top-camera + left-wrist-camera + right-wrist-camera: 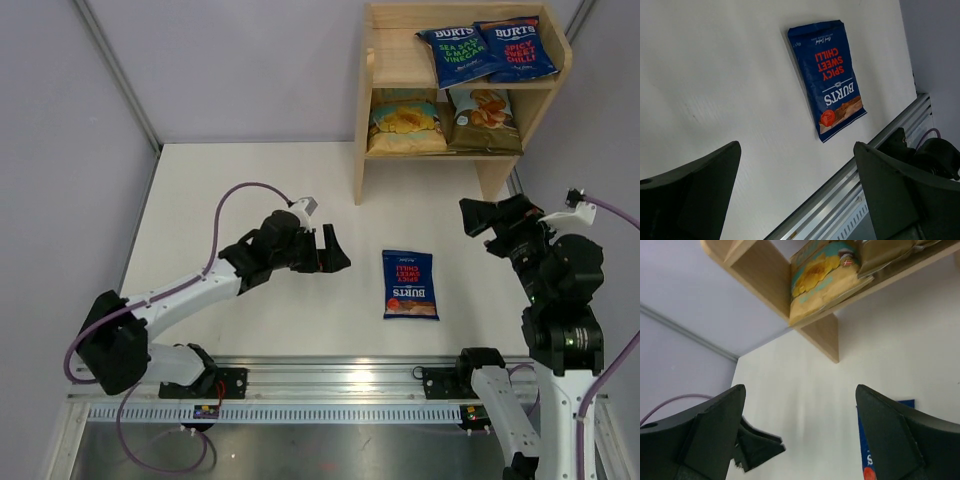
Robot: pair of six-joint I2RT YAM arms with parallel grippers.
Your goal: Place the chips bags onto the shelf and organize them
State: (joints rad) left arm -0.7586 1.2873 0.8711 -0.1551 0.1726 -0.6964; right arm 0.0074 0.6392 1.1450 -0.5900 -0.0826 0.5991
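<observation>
My left gripper moves down and to the right in the top view onto the loose bag's edge (386, 269) (798, 56) near its far corner next, since that side of the bag faces it.
A dark blue BURTS chips bag (409, 284) with red lettering lies flat on the white table; it also shows in the left wrist view (827, 77) and at the edge of the right wrist view (863, 440). The wooden shelf (364, 120) stands at the back right. Its top tier holds two blue BURTS bags (460, 52) (516, 48). Its lower tier holds two tan bags (405, 122) (482, 117); one also shows in the right wrist view (822, 280). My left gripper (334, 250) is open and empty, left of the loose bag. My right gripper (478, 216) is open and empty, right of the bag.
An aluminium rail (330, 378) runs along the table's near edge and shows in the left wrist view (850, 200). Grey walls enclose the table at the back and sides. The top tier's left part (398, 55) is bare wood.
</observation>
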